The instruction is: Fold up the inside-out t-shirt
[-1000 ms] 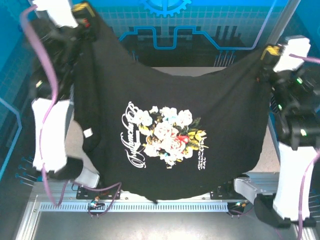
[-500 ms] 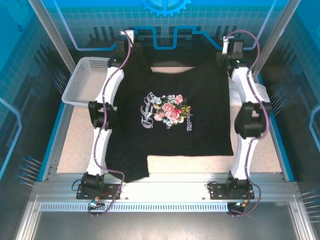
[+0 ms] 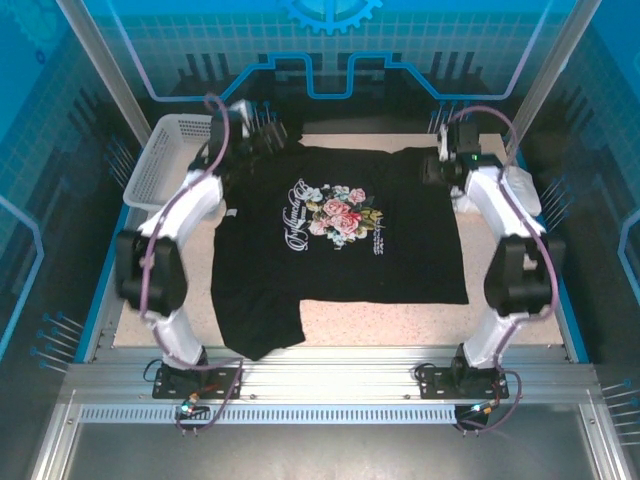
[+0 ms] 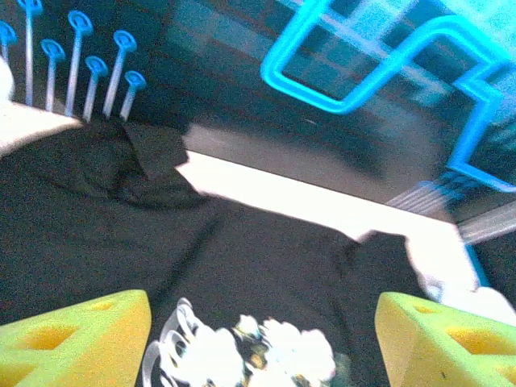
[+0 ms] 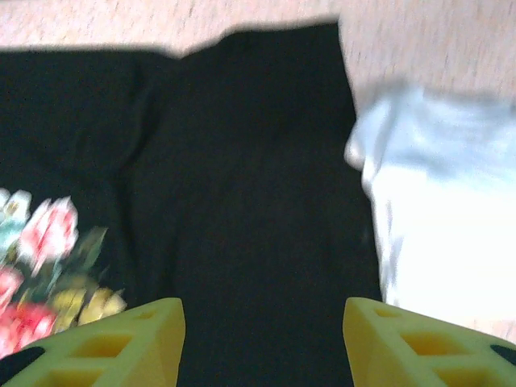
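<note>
Next, my right gripper moves back toward the base, then down onto the shirt's near corner (image 3: pixel 460 296) beside the empty table.
The black t-shirt (image 3: pixel 340 270) lies spread flat on the table with its floral print (image 3: pixel 335 213) facing up and one sleeve sticking out at the near left. My left gripper (image 3: pixel 266 136) hovers over the shirt's far left corner, open, with nothing between its yellow fingers (image 4: pixel 89 334). My right gripper (image 3: pixel 434 170) is over the far right corner, also open and empty. In the left wrist view the shirt (image 4: pixel 242 258) and its print lie below the left gripper (image 4: pixel 262 310). In the right wrist view plain black cloth (image 5: pixel 242 161) lies under the right gripper (image 5: pixel 262 314).
A white folded garment (image 3: pixel 520 190) lies just right of the shirt's far right corner, close to my right gripper; the right wrist view shows it too (image 5: pixel 439 226). A white mesh basket (image 3: pixel 160 165) stands at the far left. Blue enclosure walls surround the table (image 3: pixel 400 325).
Both grippers carried the shirt from high in the air down to the far side of the table, laid it flat, then opened and let go of its corners.
</note>
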